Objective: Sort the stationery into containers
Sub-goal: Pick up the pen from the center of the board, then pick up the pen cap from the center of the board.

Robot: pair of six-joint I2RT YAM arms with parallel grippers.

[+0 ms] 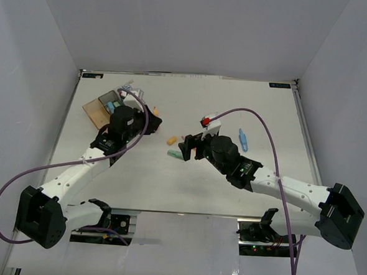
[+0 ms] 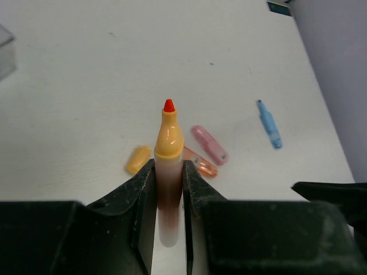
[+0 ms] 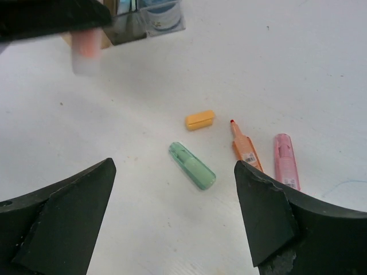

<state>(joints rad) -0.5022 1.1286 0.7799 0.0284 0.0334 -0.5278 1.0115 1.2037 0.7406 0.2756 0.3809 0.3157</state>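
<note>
My right gripper has the orange cap (image 1: 171,140) (image 3: 199,120) beyond its open fingers. It will move outward past the green marker next and turn as it goes down to the cap.
My left gripper (image 2: 168,172) is shut on an uncapped orange marker (image 2: 168,143) with a red tip, held above the table beside the bins (image 1: 107,105). My right gripper (image 3: 174,166) is open and empty, hovering over a green marker (image 3: 192,165) that lies between its fingers (image 3: 74,212). An orange cap (image 3: 199,120), a second uncapped orange marker (image 3: 243,146) and a pink marker (image 3: 285,160) lie close by. A blue marker (image 1: 243,140) lies farther right. A blue-and-white roll (image 3: 160,11) sits in a clear bin (image 3: 146,26).
The orange-tan bin (image 1: 96,110) is at the far left of the cluster, near the table's back left corner. White walls close in the table on three sides. The two arms' purple cables (image 1: 259,123) arch over the table.
</note>
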